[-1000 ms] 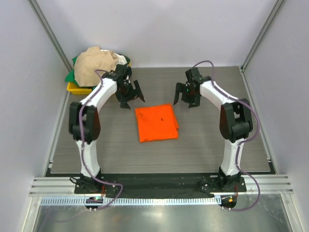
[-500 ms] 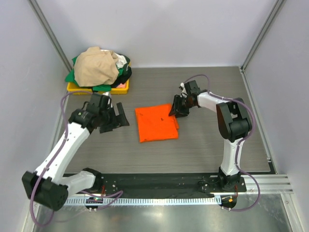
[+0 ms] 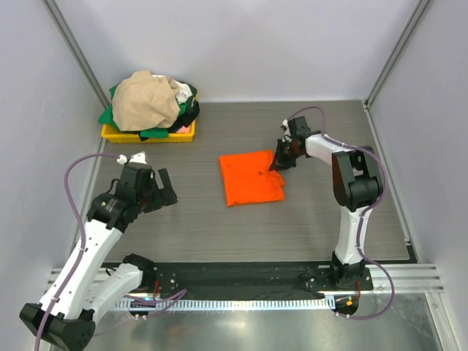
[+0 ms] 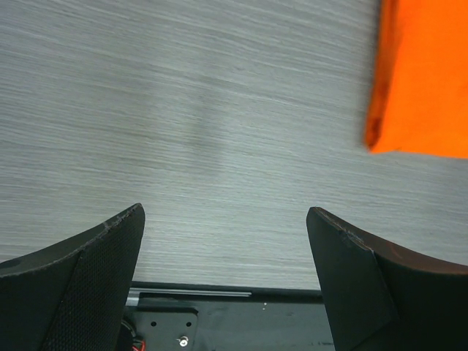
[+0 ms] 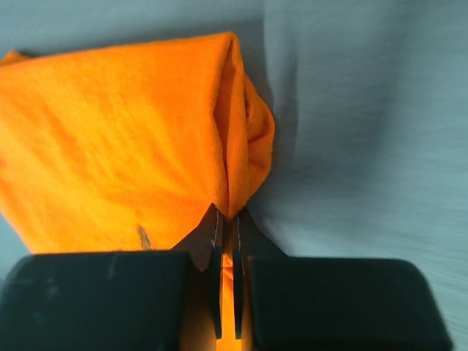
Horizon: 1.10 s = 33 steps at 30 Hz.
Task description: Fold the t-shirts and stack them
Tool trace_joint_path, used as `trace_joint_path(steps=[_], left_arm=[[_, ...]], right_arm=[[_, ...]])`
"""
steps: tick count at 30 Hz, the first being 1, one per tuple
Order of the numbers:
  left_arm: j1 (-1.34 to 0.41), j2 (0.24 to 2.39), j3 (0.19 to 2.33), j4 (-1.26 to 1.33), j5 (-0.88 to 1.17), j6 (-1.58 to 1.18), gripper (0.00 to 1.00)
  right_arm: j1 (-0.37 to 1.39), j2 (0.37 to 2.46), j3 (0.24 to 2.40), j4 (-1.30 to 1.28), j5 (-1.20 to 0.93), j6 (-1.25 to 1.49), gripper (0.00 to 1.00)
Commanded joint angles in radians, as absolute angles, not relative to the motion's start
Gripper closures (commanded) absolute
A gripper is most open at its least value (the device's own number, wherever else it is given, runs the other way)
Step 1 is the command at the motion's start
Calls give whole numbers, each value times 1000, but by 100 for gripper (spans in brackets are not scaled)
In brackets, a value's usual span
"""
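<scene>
The table's empty far corner is outward of the robot's right gripper and to its right in the top view, so the robot should drag the shirt there and let go of it.
A folded bright orange t-shirt (image 3: 251,178) lies flat in the middle of the table. My right gripper (image 3: 278,162) is at its far right corner, shut on a pinch of the orange cloth (image 5: 228,183), which shows between the thin black fingertips (image 5: 216,227). A heap of other t-shirts, a beige one (image 3: 145,100) on top of green, white and black ones, fills the bin at the back left. My left gripper (image 3: 162,191) hangs open over bare table left of the orange shirt, whose edge (image 4: 420,80) shows at the upper right of the left wrist view.
The yellow plastic bin (image 3: 130,134) stands at the table's back left corner against the wall. Grey walls close in the table on three sides. The black base rail (image 4: 219,314) runs along the near edge.
My right gripper came down onto the orange shirt's corner and shut on it; the shirt slid a little to the right. My left arm pulled back from the bin to the near left.
</scene>
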<state>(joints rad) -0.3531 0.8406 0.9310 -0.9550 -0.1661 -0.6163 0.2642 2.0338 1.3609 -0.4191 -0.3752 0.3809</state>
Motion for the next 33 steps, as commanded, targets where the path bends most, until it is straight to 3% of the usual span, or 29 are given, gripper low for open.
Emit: trace_joint_path(steps=[1,8,20,33], left_arm=[[-351,808,962,-936,-239,-574,8],[-348,749,927,-893,-252,-581,8],[-347,730,922,-890,-256,-586,9],[-331,773,927,-894,-252,-584,10]], right_arm=[[149,2060,1471,-557,-160,250,98],[-60,2180,1783,-610,55,144,99],[-201,2620,2489,-576,204,-70,99],[-249,2663,2474,-167,357,-77,95]])
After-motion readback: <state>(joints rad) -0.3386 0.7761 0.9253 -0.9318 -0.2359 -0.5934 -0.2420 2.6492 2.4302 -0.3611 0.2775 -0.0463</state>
